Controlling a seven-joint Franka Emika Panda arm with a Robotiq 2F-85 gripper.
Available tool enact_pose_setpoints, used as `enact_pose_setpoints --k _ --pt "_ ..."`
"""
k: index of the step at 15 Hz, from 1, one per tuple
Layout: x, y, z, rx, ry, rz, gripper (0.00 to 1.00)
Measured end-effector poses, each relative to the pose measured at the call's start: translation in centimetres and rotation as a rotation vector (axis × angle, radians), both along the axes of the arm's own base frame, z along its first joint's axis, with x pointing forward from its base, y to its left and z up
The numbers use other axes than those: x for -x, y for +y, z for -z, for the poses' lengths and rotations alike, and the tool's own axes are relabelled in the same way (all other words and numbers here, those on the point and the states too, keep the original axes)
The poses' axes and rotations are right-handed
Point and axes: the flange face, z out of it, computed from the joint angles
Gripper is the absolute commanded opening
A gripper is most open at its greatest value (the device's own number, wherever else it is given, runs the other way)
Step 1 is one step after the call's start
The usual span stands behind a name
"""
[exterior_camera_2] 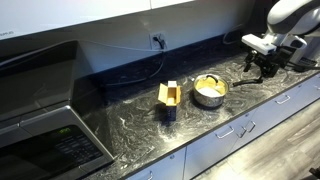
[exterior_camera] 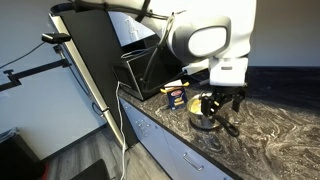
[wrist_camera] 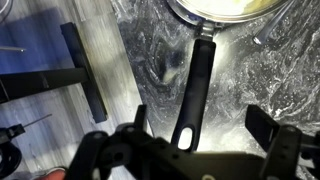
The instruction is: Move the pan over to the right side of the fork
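The handle's middle (exterior_camera_2: pixel 246 82) is below my gripper and nearer the pan. I will next bring my open gripper down toward the pan (exterior_camera_2: pixel 209 90), with my fingers on both sides of the handle, and close it.
The pan (exterior_camera_2: pixel 209 90) is a small shiny steel saucepan with a yellow inside, standing on the dark marbled counter; it also shows in an exterior view (exterior_camera: pixel 204 121). Its dark straight handle (wrist_camera: pixel 194 85) runs from the pan rim (wrist_camera: pixel 225 10) toward my wrist camera. My gripper (wrist_camera: pixel 200 125) is open, with one finger on each side of the handle's end, just above it and not touching it. It shows in both exterior views (exterior_camera: pixel 222 104) (exterior_camera_2: pixel 262 68). A thin metal utensil (wrist_camera: pixel 276 26), possibly the fork, lies beside the pan.
A small blue-and-yellow box (exterior_camera_2: pixel 169 98) stands on the counter beside the pan, also seen in an exterior view (exterior_camera: pixel 175 97). The counter (exterior_camera_2: pixel 120 125) has white drawers (exterior_camera_2: pixel 240 135) below. A dark appliance (exterior_camera_2: pixel 45 120) and a wall outlet (exterior_camera_2: pixel 158 42) sit further along.
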Motion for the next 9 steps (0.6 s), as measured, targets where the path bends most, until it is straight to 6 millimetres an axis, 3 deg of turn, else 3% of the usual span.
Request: enact_pose_setpoints --k 4,9 --pt "-1.0 0.4 2.1 0.0 0.034 0.076 1.0" --pt "-1.5 0.6 2.4 0.001 0.034 0.081 1.0"
